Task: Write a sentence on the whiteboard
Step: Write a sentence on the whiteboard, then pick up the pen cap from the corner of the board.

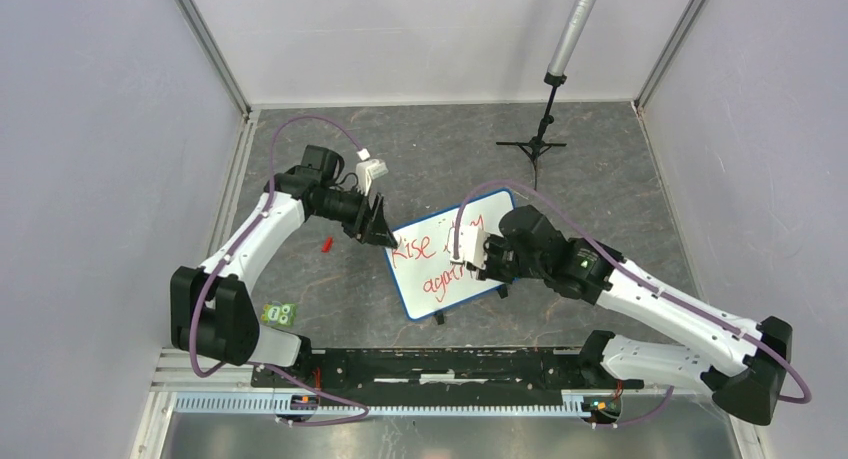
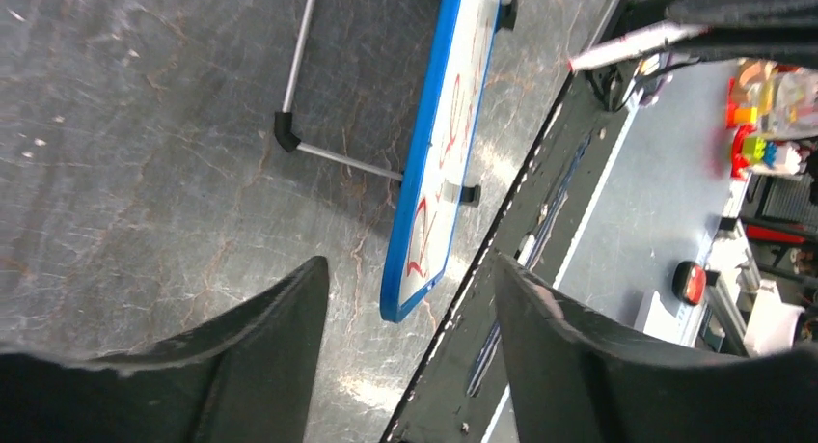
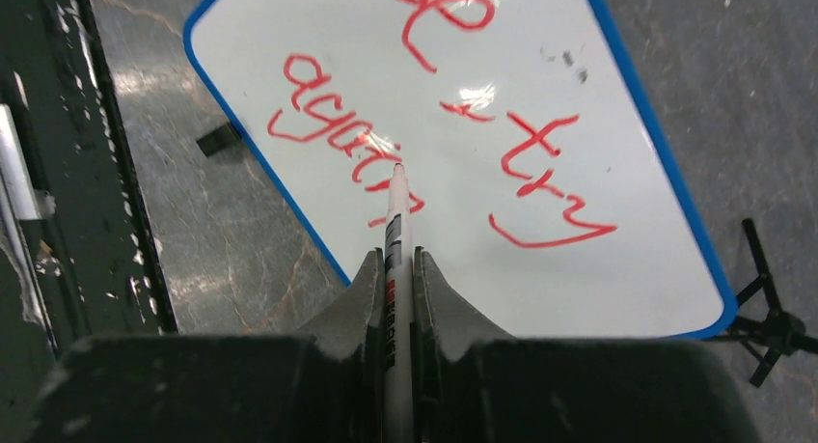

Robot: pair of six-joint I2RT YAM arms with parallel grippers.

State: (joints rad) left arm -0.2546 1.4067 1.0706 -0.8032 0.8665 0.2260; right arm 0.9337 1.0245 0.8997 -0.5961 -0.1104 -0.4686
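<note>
The left gripper goes to the left in the top view next, tilts and lowers fingers-down onto the small red cap [image 1: 327, 244], because the cap lies flat on the table.
The whiteboard [image 1: 430, 301], white with a blue rim and small black feet, lies tilted at the table's middle. The sentence [image 1: 410, 249] is in red: "Rise, try" above "again". My right gripper [image 3: 397, 255] is shut on a white marker [image 3: 397, 211]. Its tip touches the board at the end of "again" in the sentence [image 3: 540, 173]; the whiteboard [image 3: 617, 269] fills that view. My left gripper [image 1: 383, 235] is at the board's left corner. In the left wrist view my left gripper [image 2: 410, 298] is open, with the corner of the edge-on whiteboard [image 2: 403, 269] between its fingers.
A small red cap [image 1: 326, 244] lies left of the board. A green item [image 1: 280, 314] lies near the left arm's base. A black tripod stand [image 1: 538, 144] with a grey pole stands behind the board. A black rail [image 1: 450, 364] runs along the near edge. Grey walls enclose the table.
</note>
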